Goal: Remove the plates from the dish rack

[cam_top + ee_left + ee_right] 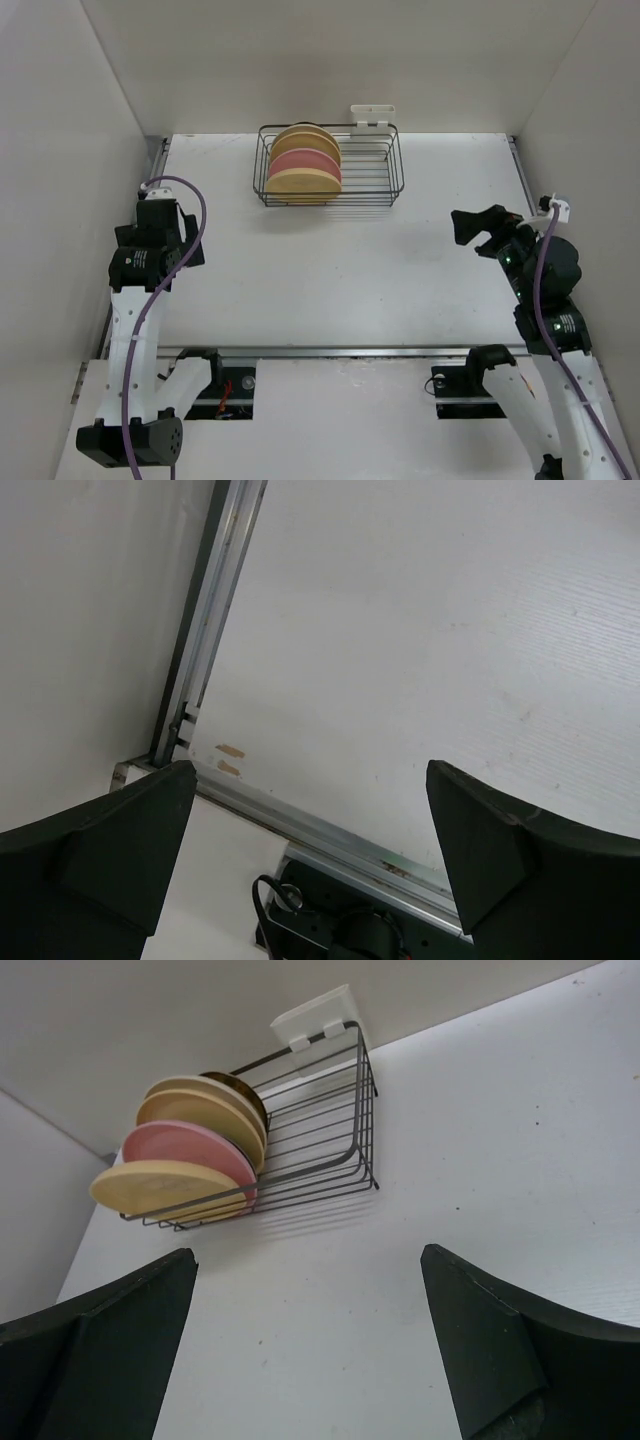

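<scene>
My right gripper needs to swing across next and close on the rim of the tan plate (303, 183) beside the empty half of the rack, since it is to the plate's right in the top view.
The black wire dish rack (370, 170) stands at the back middle of the table, with a white utensil holder (372, 115) on its far edge. Several plates stand on edge in its left half: a tan plate (303, 183) nearest, a pink plate (305, 160) behind it, then cream plates (305, 138). In the right wrist view the rack (330, 1120) also shows a dark plate (238, 1084) at the back. My right gripper (475, 228) (310, 1255) is open and empty, facing the rack from the right. My left gripper (170, 250) (310, 775) is open and empty at the left.
White walls enclose the table on the left, back and right. A metal rail (330, 835) runs along the near edge, with the arm base (340, 930) below it. The rack's right half (375, 175) holds no plates.
</scene>
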You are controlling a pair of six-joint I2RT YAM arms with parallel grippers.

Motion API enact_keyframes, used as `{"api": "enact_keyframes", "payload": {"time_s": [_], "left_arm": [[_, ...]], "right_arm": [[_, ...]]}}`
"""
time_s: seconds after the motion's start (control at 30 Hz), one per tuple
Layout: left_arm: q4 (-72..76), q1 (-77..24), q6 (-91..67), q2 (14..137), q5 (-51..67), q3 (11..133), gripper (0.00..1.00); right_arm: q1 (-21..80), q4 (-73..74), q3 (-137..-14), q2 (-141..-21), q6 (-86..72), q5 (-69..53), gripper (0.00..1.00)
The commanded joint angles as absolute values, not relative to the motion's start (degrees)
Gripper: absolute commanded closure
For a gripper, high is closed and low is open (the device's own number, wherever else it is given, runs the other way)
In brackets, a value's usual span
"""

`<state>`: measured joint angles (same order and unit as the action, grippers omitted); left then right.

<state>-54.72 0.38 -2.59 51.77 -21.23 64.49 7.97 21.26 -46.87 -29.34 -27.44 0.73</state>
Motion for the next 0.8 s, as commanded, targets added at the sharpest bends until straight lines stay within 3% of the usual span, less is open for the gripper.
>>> {"api": "enact_keyframes", "payload": {"time_s": [0.0,0.23,0.37,0.57,0.73,0.77], "left_arm": [[-54.49,0.44,-1.32,50.98,-19.34,64.68,0.00],[-51.68,0.44,2.01,51.50,-21.19,63.63,0.00],[-51.68,0.44,2.55,52.03,-19.70,63.02,0.00],[-54.22,0.44,3.08,53.43,-18.54,63.54,0.00],[-54.23,0.44,3.08,55.63,-19.16,63.54,0.00],[-54.23,0.44,3.08,56.50,-19.68,63.54,0.00]], "right_arm": [[8.35,17.84,-49.65,-31.37,-25.50,-3.24,0.00],[8.35,16.69,-62.62,-47.87,-14.87,-14.02,0.00],[12.90,22.22,-76.35,-68.49,-4.44,-20.30,0.00],[28.01,31.10,-96.20,-89.10,7.55,-0.30,0.04],[33.57,25.59,-100.20,-96.41,13.17,0.01,0.13],[34.10,24.01,-100.20,-97.46,14.05,-0.87,0.21]]}}
